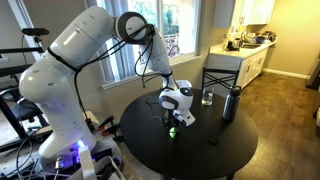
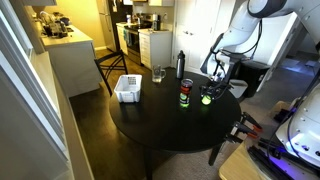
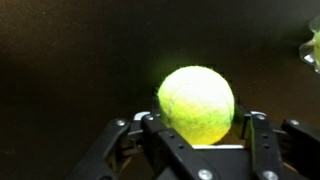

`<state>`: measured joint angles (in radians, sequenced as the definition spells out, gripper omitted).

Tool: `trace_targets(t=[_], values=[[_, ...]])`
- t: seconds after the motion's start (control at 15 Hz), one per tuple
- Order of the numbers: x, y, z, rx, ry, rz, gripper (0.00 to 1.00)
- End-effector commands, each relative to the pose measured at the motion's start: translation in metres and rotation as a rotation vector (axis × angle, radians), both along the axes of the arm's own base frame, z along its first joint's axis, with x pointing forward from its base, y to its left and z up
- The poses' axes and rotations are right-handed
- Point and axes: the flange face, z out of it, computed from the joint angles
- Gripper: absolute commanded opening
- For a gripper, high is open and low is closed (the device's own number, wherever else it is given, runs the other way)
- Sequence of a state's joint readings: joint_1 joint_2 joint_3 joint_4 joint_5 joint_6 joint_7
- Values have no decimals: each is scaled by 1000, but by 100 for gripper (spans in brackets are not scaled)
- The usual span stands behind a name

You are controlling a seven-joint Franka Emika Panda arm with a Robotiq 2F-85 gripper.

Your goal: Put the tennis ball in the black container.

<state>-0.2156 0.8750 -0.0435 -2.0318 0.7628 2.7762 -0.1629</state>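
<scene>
I should next move my gripper up, then sideways over the black container beside it and release the ball, because the container has its top [image 2: 186,81] higher than the held ball.
The tennis ball [image 3: 197,103] is a fuzzy yellow-green ball that fills the middle of the wrist view, against the dark tabletop. It sits between my gripper's [image 3: 197,128] two black fingers, which press on both of its sides. In both exterior views the gripper [image 2: 212,90] points down at the round black table, with the ball [image 2: 206,98] [image 1: 172,130] at its fingertips. The black container [image 2: 185,94], a small dark cup with a reddish top and a green patch, stands upright just beside the ball. Part of it shows at the upper right edge of the wrist view.
A taller dark bottle [image 2: 180,64] [image 1: 231,103], a clear glass [image 2: 158,74] [image 1: 207,97] and a white mesh basket [image 2: 127,88] stand on the round black table [image 2: 170,130]. A chair [image 1: 222,75] stands at the table's edge.
</scene>
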Motion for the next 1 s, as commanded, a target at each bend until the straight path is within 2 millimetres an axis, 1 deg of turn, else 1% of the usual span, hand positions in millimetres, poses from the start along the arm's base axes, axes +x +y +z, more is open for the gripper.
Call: trace_targets(t=[0.0, 0.13, 0.4, 0.6, 0.87, 0.93], values=[[5, 7, 42, 33, -69, 10, 42], [14, 7, 66, 31, -127, 10, 42], [32, 1, 119, 28, -248, -9, 42], [38, 2, 149, 42, -331, -7, 42], [42, 20, 184, 92, -437, 13, 42], [42, 25, 190, 107, -461, 19, 42]])
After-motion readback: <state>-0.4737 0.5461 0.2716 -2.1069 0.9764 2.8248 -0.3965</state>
